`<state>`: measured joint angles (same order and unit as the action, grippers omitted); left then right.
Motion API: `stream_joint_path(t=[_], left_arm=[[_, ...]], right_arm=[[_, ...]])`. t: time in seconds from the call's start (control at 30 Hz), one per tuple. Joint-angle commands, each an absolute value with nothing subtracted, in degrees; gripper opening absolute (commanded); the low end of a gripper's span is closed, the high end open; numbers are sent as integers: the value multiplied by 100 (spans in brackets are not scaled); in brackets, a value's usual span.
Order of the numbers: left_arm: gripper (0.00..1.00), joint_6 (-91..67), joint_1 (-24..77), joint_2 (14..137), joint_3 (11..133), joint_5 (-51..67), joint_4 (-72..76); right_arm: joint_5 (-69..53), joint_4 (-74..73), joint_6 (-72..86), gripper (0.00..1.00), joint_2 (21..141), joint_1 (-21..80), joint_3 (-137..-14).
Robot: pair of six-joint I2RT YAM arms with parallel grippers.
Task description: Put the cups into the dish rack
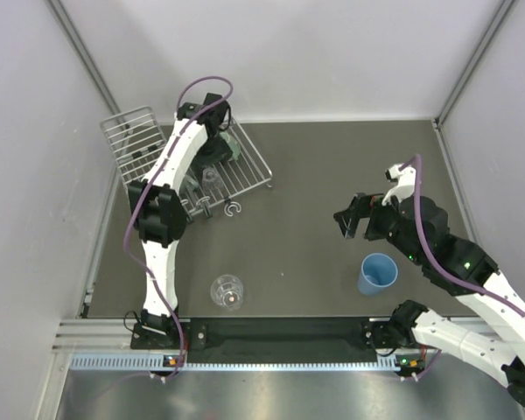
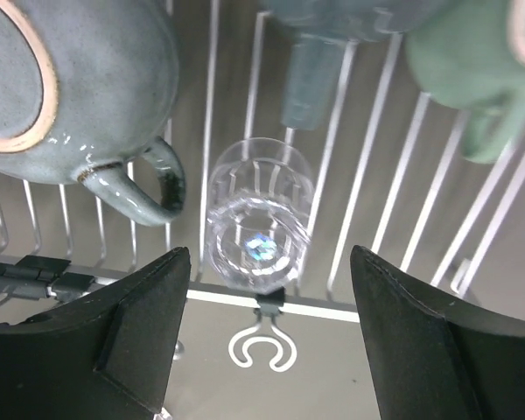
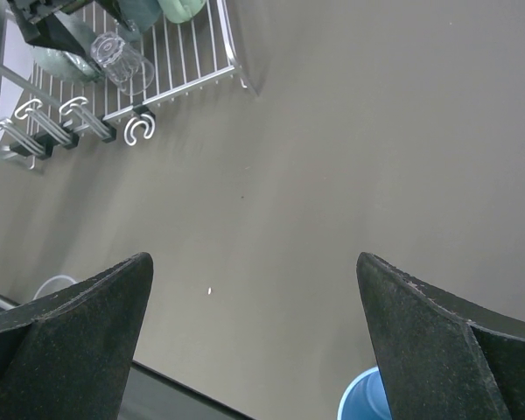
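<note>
The larger clear glass still stands on the table. I will next move my left gripper back from over the rack (image 1: 255, 168) and down onto the larger clear glass's rim (image 1: 236, 279).
The silver wire dish rack (image 1: 255, 168) stands at the back left. My left gripper (image 1: 213, 157) hangs over it, open and empty; in the left wrist view (image 2: 267, 350) its jaws stand wide above the rack's front edge. On the rack lie a grey-teal mug (image 2: 87, 79), a small clear glass (image 2: 258, 223) and a mint-green mug (image 2: 472, 61). A larger clear glass (image 1: 227, 291) stands on the table near the front. A blue tumbler (image 1: 378, 273) stands at the right front. My right gripper (image 1: 353, 219) is open and empty above the table behind the tumbler. The cream cup is out of view.
The rack's raised slotted section (image 1: 131, 131) is at the far left by the wall. Small hooks (image 3: 140, 129) line the rack's near edge. A blue-grey shape (image 2: 311, 79) lies on the rack bars; I cannot tell what it is. Walls enclose the table on three sides.
</note>
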<state>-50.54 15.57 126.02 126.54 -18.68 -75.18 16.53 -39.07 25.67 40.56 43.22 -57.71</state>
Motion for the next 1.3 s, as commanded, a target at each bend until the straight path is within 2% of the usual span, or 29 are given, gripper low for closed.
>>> stream_joint_path(t=[0.0,0.17,0.43,0.7,0.83,0.93,1.07,1.27], left_arm=[[79,-4896,1801,12138,12981,-1793,-7594],[79,-4694,2188,11866,13025,-1863,-7602],[75,-4272,3514,11163,12684,-2969,-7752],[62,-4946,4165,9645,10918,-2637,-7901],[59,-5518,4289,8765,9995,-2224,-7884],[56,-5958,4359,7965,8906,-1864,-7568],[54,-6354,4421,7086,7509,-1486,-7488],[54,-6732,4842,6662,6856,-1731,-7567]], right_arm=[[1749,-3832,2637,100,4008,4280,-5792],[1696,-3876,2724,100,4025,4280,-5809],[1635,-3990,2953,100,4113,4280,-5810],[1371,-3990,3172,100,4394,4280,-5854],[1240,-3946,3278,100,4578,4280,-5845],[1169,-3876,3392,100,4649,4280,-5783],[1020,-3753,3577,99,4641,4289,-5591],[949,-3692,3814,99,4641,4289,-5397]])
